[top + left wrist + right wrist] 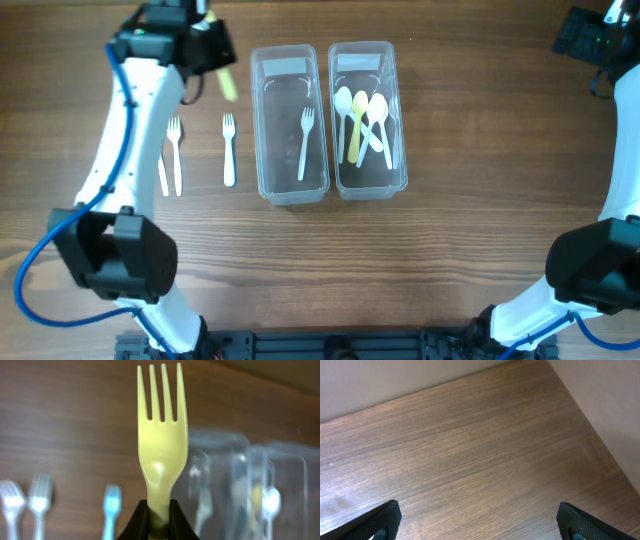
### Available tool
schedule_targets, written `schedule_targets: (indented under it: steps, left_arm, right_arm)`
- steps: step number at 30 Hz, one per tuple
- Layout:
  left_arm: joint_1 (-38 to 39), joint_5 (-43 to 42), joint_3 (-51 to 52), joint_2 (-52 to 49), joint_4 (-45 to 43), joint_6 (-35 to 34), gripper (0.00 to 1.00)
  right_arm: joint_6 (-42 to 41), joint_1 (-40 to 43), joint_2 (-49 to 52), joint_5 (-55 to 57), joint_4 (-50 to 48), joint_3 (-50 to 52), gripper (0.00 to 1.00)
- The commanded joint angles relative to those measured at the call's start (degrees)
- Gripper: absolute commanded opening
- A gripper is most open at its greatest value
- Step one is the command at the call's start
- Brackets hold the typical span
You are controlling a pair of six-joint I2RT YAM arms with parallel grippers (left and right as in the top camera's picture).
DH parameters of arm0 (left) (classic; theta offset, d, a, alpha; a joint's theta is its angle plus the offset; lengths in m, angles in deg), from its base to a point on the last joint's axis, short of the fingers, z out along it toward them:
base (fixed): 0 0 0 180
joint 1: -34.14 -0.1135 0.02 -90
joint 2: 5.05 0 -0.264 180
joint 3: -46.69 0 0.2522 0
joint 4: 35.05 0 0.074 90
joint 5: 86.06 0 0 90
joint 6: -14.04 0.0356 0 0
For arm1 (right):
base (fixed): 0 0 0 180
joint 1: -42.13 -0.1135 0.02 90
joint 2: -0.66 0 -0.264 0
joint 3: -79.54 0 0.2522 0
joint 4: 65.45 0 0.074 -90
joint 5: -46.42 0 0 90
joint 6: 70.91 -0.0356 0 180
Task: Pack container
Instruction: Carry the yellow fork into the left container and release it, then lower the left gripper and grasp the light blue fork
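Note:
The container with one white fork (287,122) lies below my left gripper and to its right in the overhead view, so the gripper moves across and down over it next.
My left gripper (160,522) is shut on the handle of a yellow fork (161,440), whose tines point away from the camera. From overhead, the left gripper (212,52) holds the yellow fork (227,82) above the table, left of the two clear containers. The left container (256,120) holds one white fork (305,140). In the right container (401,120) lie white and yellow spoons (362,122). My right gripper (480,525) is open over bare wood, at the far right corner (585,35).
Three forks lie on the table left of the containers: two white ones close together (174,152) and a light blue one nearer the containers (229,150). In the left wrist view they appear blurred below the held fork (39,500). A wall borders the table's far right edge.

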State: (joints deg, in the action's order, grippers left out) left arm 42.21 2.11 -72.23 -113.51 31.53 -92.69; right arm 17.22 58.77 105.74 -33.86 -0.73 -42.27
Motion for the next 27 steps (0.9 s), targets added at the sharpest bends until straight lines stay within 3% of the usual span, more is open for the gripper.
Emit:
schedule_targets:
  steps: [1,8,11,16,27]
  left_arm:
    - [4.87,-3.91,0.15,-3.1,1.77,-3.23,0.04]
    - [10.45,-3.91,0.17,-7.89,2.82,-3.23,0.07]
    - [11.06,-3.78,0.17,-8.72,3.02,-3.21,0.32]
    - [9.46,0.0,0.13,-7.15,3.04,-2.99,0.48]
    - [-2.56,2.32,0.13,1.11,10.67,-3.02,0.48]
  right_arm:
    - [0.35,-0.28,0.57,1.03,-0.37,0.11,1.0]
    - [0.37,-0.28,0.59,1.03,-0.35,0.11,1.0]
    - [0.37,-0.28,0.57,1.03,-0.37,0.11,1.0]
    - [0.35,-0.28,0.59,1.03,-0.37,0.11,1.0]
    - [0.37,-0.28,0.57,1.03,-0.37,0.11,1.0]
